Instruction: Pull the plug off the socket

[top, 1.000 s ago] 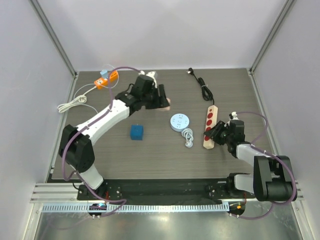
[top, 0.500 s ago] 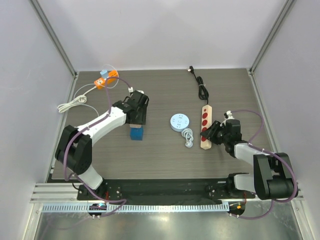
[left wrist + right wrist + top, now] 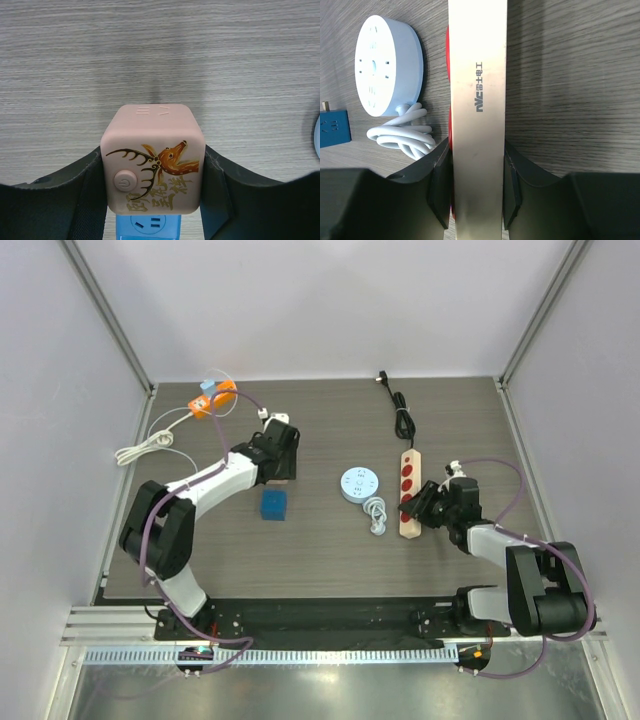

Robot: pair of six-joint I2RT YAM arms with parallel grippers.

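The pink cube socket still hangs above the table, so the left gripper next needs to move down toward the bare tabletop beyond the blue cube socket (image 3: 273,504) and release it.
My left gripper (image 3: 282,462) is shut on a pink cube socket with a deer print (image 3: 152,157), its fingers on both sides. A blue cube socket (image 3: 273,504) lies just nearer than it; its socket face shows under the pink cube in the left wrist view (image 3: 148,226). I cannot tell whether the two touch. My right gripper (image 3: 425,505) is shut on the near end of a gold and red power strip (image 3: 407,483), red sockets up, with a gold side facing the camera in the right wrist view (image 3: 477,100). Its black cord (image 3: 402,410) runs to the far edge.
A round white socket (image 3: 359,483) with a coiled white cable (image 3: 376,513) lies just left of the strip. An orange adapter (image 3: 213,398) with a white cable (image 3: 145,445) sits at the far left. Walls enclose the table on three sides.
My left gripper carried the pink cube from the far middle leftward and nearer, to just behind the blue cube. My right gripper shifted the power strip slightly left.
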